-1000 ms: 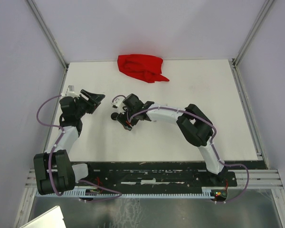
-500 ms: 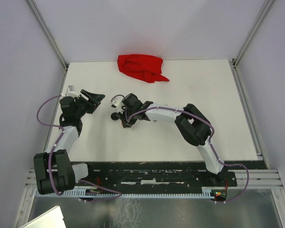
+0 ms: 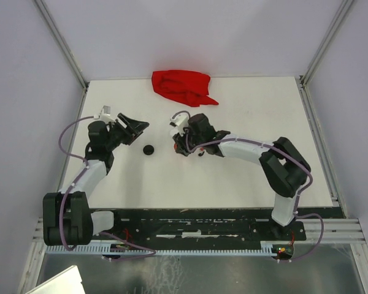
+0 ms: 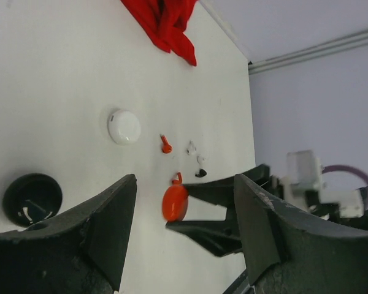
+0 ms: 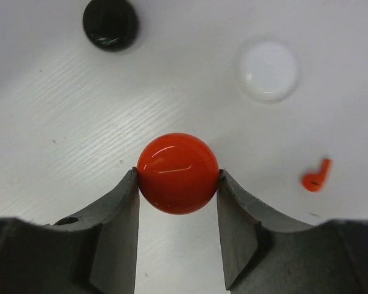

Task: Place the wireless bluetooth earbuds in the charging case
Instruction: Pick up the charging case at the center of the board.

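The left gripper moves across next and closes on the free edge of the orange-red case (image 3: 176,147) (image 4: 175,203), since that lies to the gripper's right in the top view.
My right gripper (image 5: 178,174) is shut on a round orange-red case (image 5: 178,173), gripping it by its edges just above the table; in the top view the gripper (image 3: 183,148) is mid-table. A red earbud (image 5: 316,177) lies to its right. In the left wrist view, a red earbud (image 4: 165,144), white earbuds (image 4: 191,147) and a black earbud (image 4: 200,173) lie scattered near the orange-red case (image 4: 175,203). My left gripper (image 3: 140,131) is open and empty, left of the black case (image 3: 149,150).
A round white case (image 5: 267,70) and the black case (image 5: 110,23) lie beyond the right gripper. A crumpled red cloth (image 3: 181,86) lies at the table's far edge. White walls and metal frame rails enclose the table.
My right gripper has moved to the right, away from the black case, with the orange-red case in it. My left gripper has shifted right, toward the black case.
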You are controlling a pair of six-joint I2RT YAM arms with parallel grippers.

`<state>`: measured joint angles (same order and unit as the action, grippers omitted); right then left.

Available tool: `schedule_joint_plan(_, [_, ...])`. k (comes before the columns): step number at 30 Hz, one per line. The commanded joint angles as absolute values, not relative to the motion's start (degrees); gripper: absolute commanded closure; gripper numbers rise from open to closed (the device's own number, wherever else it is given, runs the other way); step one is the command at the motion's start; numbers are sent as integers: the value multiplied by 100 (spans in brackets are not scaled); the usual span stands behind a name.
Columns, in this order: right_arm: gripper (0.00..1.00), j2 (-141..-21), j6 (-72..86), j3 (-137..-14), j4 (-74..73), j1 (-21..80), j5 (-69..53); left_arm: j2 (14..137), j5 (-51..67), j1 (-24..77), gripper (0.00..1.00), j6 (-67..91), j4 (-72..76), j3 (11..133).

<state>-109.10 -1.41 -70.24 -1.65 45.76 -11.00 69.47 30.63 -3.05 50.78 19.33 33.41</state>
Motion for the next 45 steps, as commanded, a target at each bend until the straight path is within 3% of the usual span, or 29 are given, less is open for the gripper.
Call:
schedule_joint_plan(1, [87, -9896, -311, -6677, 479, 4211, -1248, 7169, 3379, 127, 29, 4981, 2379, 3711])
schedule_joint_plan(9, [87, -9212, -461, -6140, 507, 3995, -1531, 7840, 4005, 846, 29, 5075, 2906, 3911])
schedule_joint_plan(25, [88, -9272, -360, -6208, 544, 3997, -2079, 8759, 4553, 1548, 34, 5746, 4641, 3637])
schedule_joint_plan(45, [88, -9222, -369, -6288, 522, 3997, -2151, 8898, 4625, 1693, 36, 5585, 4526, 3501])
